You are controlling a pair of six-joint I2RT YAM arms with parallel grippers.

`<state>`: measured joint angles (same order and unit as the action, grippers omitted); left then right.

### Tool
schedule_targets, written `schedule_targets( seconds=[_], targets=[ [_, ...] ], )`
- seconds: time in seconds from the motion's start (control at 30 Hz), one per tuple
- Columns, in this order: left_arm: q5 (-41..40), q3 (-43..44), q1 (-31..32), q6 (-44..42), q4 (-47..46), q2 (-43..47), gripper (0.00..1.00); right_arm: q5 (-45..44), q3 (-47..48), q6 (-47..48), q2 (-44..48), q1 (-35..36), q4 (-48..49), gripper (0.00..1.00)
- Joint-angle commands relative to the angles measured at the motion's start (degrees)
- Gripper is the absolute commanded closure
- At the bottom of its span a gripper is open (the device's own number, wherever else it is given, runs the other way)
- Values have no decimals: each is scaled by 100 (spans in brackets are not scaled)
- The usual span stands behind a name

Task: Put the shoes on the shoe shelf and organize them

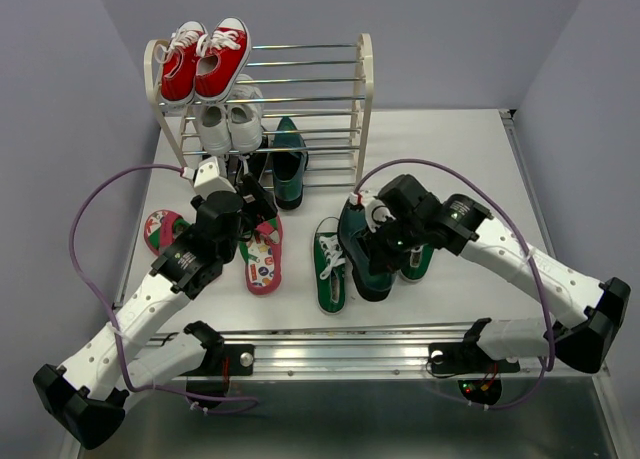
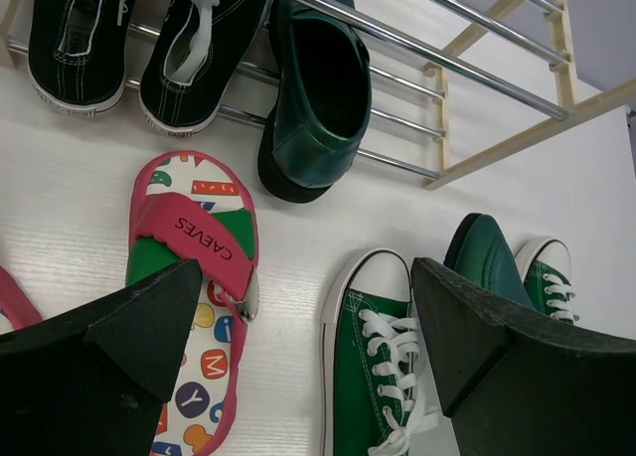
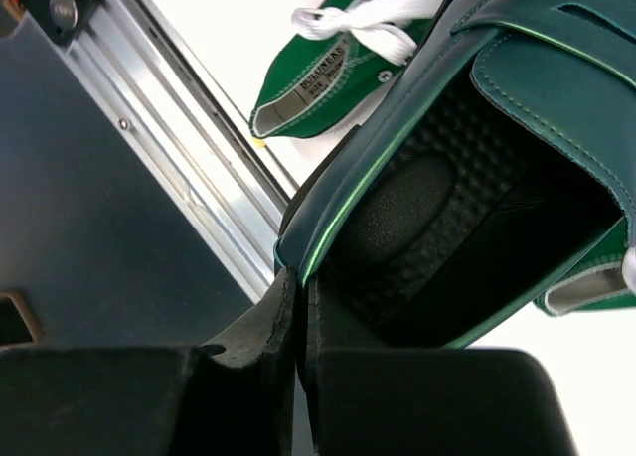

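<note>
My right gripper carries the loafer outward next and releases it there, since the bare bottom rods lie outward and the loafer's mate already rests alongside.
The shoe shelf [image 1: 362, 89] stands at the back left. One dark green loafer [image 1: 289, 167] [image 2: 316, 103] rests on its bottom rods. My right gripper [image 1: 378, 237] [image 3: 302, 312] is shut on the heel rim of the other loafer [image 1: 360, 264] [image 3: 527, 118], which is tilted among the green sneakers [image 1: 331, 266] [image 1: 418, 262]. My left gripper [image 1: 252, 207] [image 2: 306, 292] hangs open and empty above the table, between a flip-flop [image 2: 194, 277] [image 1: 262, 262] and a green sneaker [image 2: 383, 367]. The second flip-flop [image 1: 160, 229] lies at the far left, partly under the left arm.
Red sneakers [image 1: 205, 61] sit on the top tier and white sneakers [image 1: 228, 127] on the middle tier. Two dark sneakers [image 2: 129, 49] rest on the bottom rods beside the loafer. A metal rail [image 1: 330, 344] runs along the table's near edge.
</note>
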<state>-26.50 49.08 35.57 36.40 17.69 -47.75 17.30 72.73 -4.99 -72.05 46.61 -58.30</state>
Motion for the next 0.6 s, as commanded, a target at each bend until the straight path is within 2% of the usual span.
schedule_targets(
  seconds=[0.0,0.13,0.33,0.57],
  targets=[
    [-189,-92,11,-107,-126,55,1,72,417,655,-19,207,767,99],
    [-180,-92,11,-133,-152,37,1,1,584,912,-212,349,1093,99],
    [-180,-127,20,-142,-178,81,1,-1060,708,1246,-731,454,1497,99],
    [-171,-144,11,-177,-240,90,1,-1694,637,1536,-1064,454,2507,99]
  ],
)
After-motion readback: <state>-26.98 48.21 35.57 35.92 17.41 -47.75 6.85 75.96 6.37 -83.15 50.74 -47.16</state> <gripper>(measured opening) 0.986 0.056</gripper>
